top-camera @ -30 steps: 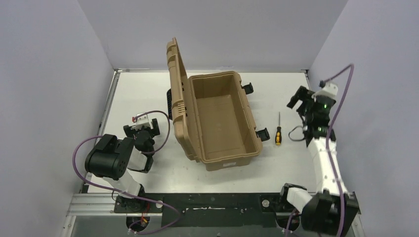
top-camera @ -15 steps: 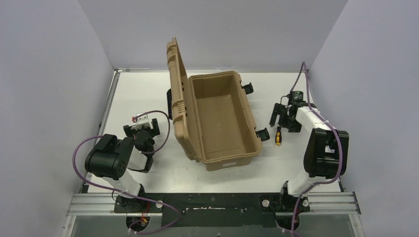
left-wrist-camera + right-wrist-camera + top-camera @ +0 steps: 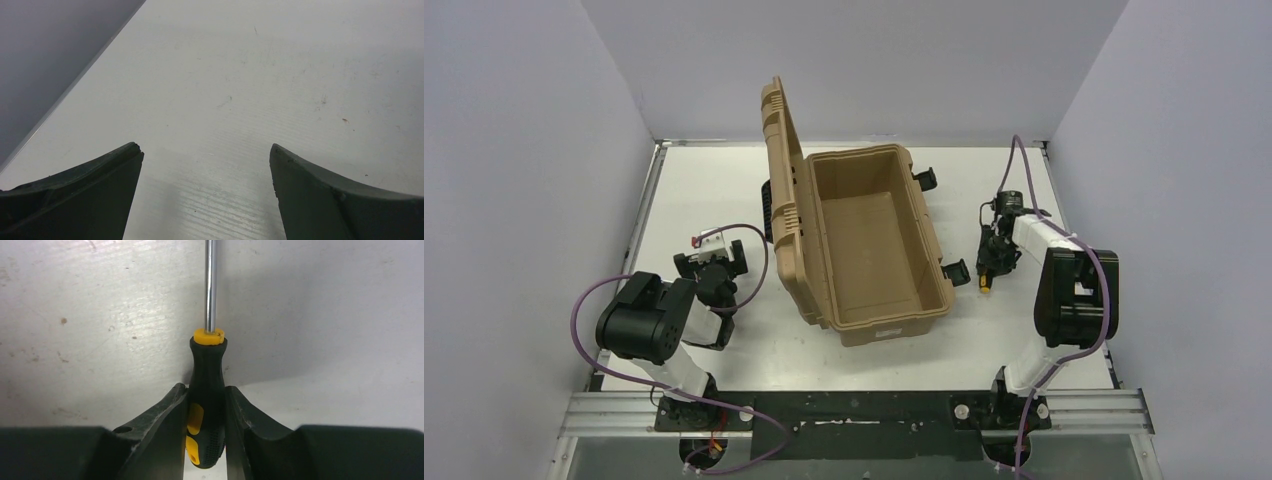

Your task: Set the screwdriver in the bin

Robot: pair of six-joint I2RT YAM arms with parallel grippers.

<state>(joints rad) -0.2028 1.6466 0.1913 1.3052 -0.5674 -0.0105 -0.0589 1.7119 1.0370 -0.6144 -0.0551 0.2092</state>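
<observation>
The bin's empty bottom lies left of my right gripper in the top view, so next I lift the screwdriver over the bin's latched side, lower it there and release.
The screwdriver lies on the white table just right of the bin, its black-and-orange handle toward the camera and its grey shaft pointing away. My right gripper is shut on the handle, one finger pressed to each side. From above, the right gripper sits low over the tool and only the screwdriver's orange handle end shows. The bin is a tan case in the middle of the table, open and empty, with its ribbed lid standing upright on the left. My left gripper is open over bare table.
Black latches stick out from the bin's right side, close to the right gripper. The left arm is folded near the table's left edge. Grey walls close in the left, back and right sides.
The right arm swung down from a raised pose at the far right to the screwdriver, and its jaws closed on the handle. The left arm has not moved.
</observation>
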